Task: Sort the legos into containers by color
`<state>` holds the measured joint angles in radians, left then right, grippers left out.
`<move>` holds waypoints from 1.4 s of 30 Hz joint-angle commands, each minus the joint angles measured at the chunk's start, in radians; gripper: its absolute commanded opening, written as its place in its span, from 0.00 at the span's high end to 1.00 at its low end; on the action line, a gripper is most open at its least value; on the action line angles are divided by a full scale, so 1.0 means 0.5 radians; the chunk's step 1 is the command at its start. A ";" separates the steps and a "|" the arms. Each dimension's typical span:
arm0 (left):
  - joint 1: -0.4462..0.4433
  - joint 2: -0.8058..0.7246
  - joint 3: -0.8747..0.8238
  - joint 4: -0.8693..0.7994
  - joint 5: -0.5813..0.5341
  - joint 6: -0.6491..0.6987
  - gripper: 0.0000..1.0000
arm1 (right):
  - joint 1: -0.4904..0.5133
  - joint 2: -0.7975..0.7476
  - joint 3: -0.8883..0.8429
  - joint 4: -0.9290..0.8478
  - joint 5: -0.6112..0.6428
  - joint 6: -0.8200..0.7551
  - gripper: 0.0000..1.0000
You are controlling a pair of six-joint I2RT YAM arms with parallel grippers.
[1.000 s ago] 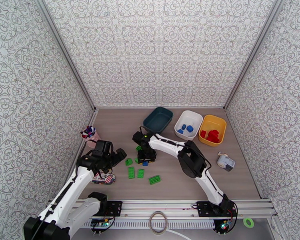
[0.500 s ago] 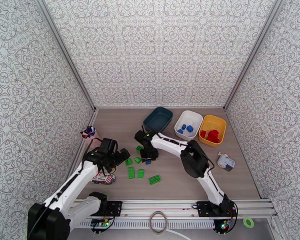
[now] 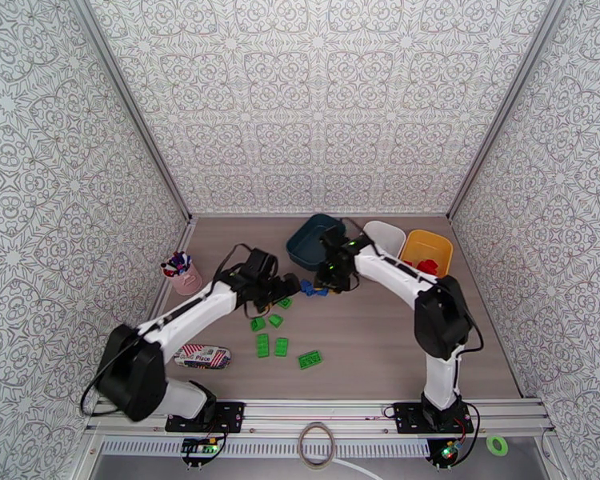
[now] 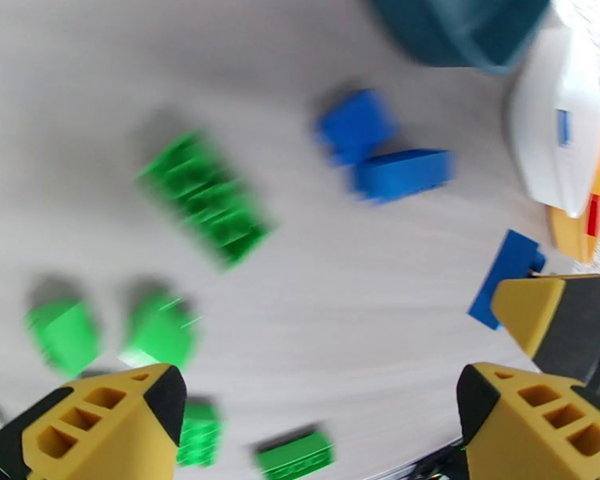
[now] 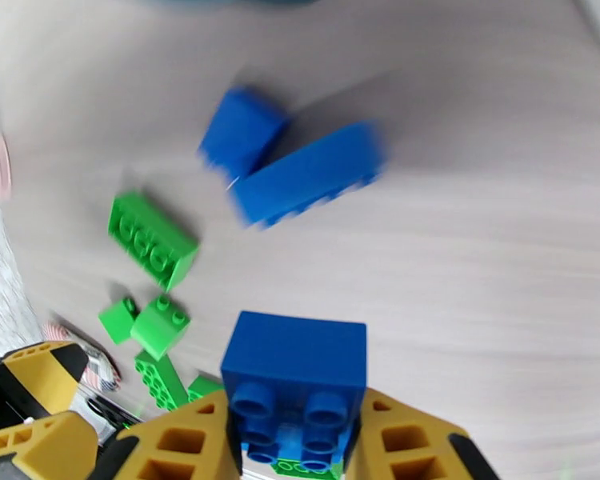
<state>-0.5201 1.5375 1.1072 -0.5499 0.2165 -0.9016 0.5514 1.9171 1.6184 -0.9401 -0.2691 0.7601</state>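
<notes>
My right gripper should rise next, carry the blue lego outward over the white container (image 3: 386, 231), which stands outward of it and already has blue inside, and let go of the lego.
My right gripper (image 3: 332, 275) is shut on a blue lego (image 5: 296, 378), held a little above the table just in front of the dark teal container (image 3: 312, 242). Two more blue legos (image 3: 312, 290) lie below it on the table. My left gripper (image 3: 288, 285) hovers open over the table beside them, its yellow fingers (image 4: 100, 426) wide apart with nothing between. Several green legos (image 3: 272, 334) are scattered nearer the front. The white container (image 3: 386, 231) holds blue legos and the yellow container (image 3: 428, 250) holds red ones.
A pink cup of pens (image 3: 178, 274) stands at the left edge. A white printed pouch (image 3: 202, 358) lies at the front left. The two grippers are close together, with the right one's finger (image 4: 540, 310) showing in the left wrist view. Patterned walls enclose the table.
The right gripper shut on a blue lego among the green ones and carried it back-right toward the bins. The left arm swung from beside the pouch forward to the blue legos.
</notes>
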 commanded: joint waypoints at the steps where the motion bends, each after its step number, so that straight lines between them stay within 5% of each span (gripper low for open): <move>1: -0.034 0.196 0.228 0.138 0.182 0.067 0.06 | -0.182 -0.112 -0.002 -0.038 -0.048 -0.065 0.79; 11: -0.092 0.797 1.140 -0.097 0.373 0.292 0.07 | -0.702 0.078 0.485 -0.287 -0.065 -0.189 0.77; 17: -0.076 0.887 1.371 -0.257 0.338 0.390 0.07 | -0.838 0.342 0.887 -0.467 -0.056 -0.240 0.66; 25: -0.011 0.743 1.224 -0.312 0.254 0.441 0.07 | -0.863 0.502 1.190 -0.627 0.023 -0.314 0.43; 33: 0.031 0.520 0.881 -0.236 0.110 0.381 0.07 | -0.783 0.222 0.823 -0.490 0.052 -0.382 0.41; 42: 0.071 0.310 0.601 -0.241 -0.090 0.301 0.07 | -0.472 -0.029 0.442 -0.398 0.200 -0.504 0.37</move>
<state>-0.4976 1.7374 1.4406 -0.6701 0.2253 -0.7292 0.2764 1.9301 1.8839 -1.1599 -0.2188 0.5434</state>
